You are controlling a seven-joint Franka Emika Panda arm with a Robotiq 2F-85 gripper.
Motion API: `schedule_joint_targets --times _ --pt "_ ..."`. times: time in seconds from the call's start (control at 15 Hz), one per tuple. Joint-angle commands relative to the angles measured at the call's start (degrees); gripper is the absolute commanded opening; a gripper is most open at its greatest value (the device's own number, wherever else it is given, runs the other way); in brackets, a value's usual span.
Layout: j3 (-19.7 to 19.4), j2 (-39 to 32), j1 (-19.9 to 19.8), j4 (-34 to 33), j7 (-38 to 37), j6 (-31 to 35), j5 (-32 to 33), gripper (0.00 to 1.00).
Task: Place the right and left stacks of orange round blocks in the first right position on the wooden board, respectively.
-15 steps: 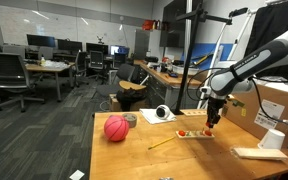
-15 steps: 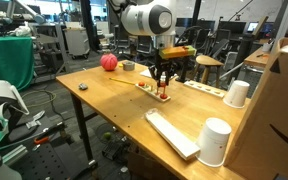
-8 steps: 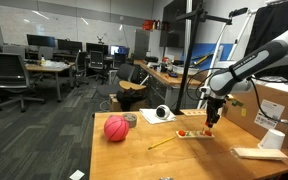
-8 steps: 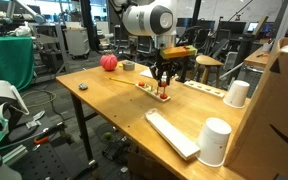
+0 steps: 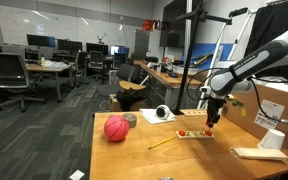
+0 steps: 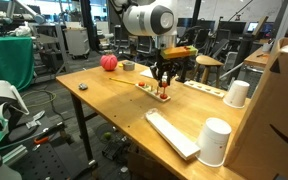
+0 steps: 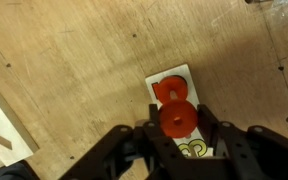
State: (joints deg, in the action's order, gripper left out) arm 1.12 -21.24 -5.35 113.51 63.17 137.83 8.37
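Observation:
The seated orange block [image 6: 163, 97] at the board's end is below my gripper, so my gripper will next shift slightly to line up the held block with the peg there and then release it.
In the wrist view my gripper [image 7: 177, 120] is shut on an orange round block [image 7: 178, 117], seen from above as a disc with a centre hole. It hangs just over the wooden board [image 7: 184, 73], a narrow pale strip with printed figures. Another orange block [image 7: 168, 90] sits on the board right beyond the held one, near the board's far end. In both exterior views the gripper [image 5: 210, 122] [image 6: 163, 88] points straight down over the board [image 5: 194, 134] [image 6: 152, 90] on the table.
A red-pink ball [image 5: 116, 128] [image 6: 108, 62] lies on the table away from the board. A thin stick [image 5: 164, 143] lies beside the board. A long pale flat piece [image 6: 172, 133], two white cups [image 6: 215, 140] [image 6: 238, 93] and a cardboard box [image 6: 280, 110] stand nearby.

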Motion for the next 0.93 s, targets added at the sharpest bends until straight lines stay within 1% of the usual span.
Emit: schedule_joint_targets --times 0.0,0.87 --pt "-0.1 1.6 -0.3 0.3 -0.2 0.5 0.8 0.16" --pt "0.1 1.8 -0.9 1.6 0.2 0.3 -0.2 0.16"
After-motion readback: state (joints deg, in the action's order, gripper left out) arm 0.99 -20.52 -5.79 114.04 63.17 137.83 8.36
